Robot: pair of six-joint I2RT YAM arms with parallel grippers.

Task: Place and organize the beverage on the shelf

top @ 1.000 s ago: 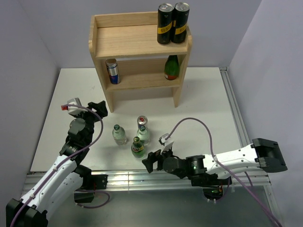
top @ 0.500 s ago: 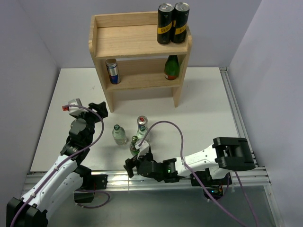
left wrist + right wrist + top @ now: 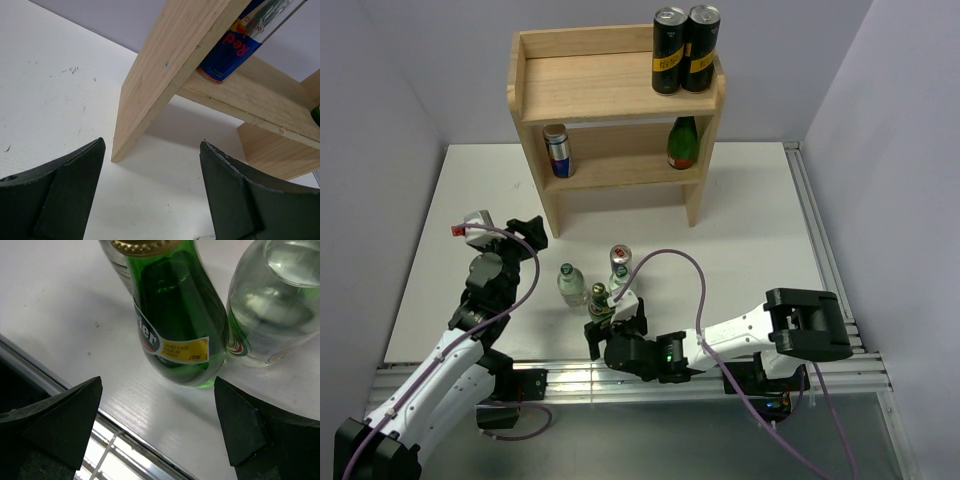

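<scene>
The green bottle with the gold cap is still standing just beyond the fingers, so my right gripper needs to move outward next until its open fingers are on both sides of the green bottle's body (image 3: 600,307) (image 3: 179,327), and then close.
The wooden shelf (image 3: 610,95) stands at the back; its side panel (image 3: 165,65) crosses part of the left wrist view. Its lower tier holds a blue-silver can (image 3: 556,150) (image 3: 240,45) at the left and a dark-green bottle (image 3: 682,142) at the right. On the table stand a green bottle with a gold cap (image 3: 599,300) (image 3: 172,325), two clear bottles (image 3: 570,284) (image 3: 619,279) (image 3: 270,310) and a second blue-silver can (image 3: 620,256). My right gripper (image 3: 615,324) (image 3: 160,432) is open, with the green bottle just ahead of its fingertips. My left gripper (image 3: 527,232) (image 3: 152,190) is open and empty, near the shelf's left foot.
Two tall black-and-gold cans (image 3: 684,48) stand on the right of the shelf's top board. A metal rail (image 3: 650,375) (image 3: 115,445) runs along the table's near edge, right under my right gripper. Purple walls close in the back and both sides.
My right gripper has swung left and forward along the near edge, up to the green bottle. The left arm has not moved.
</scene>
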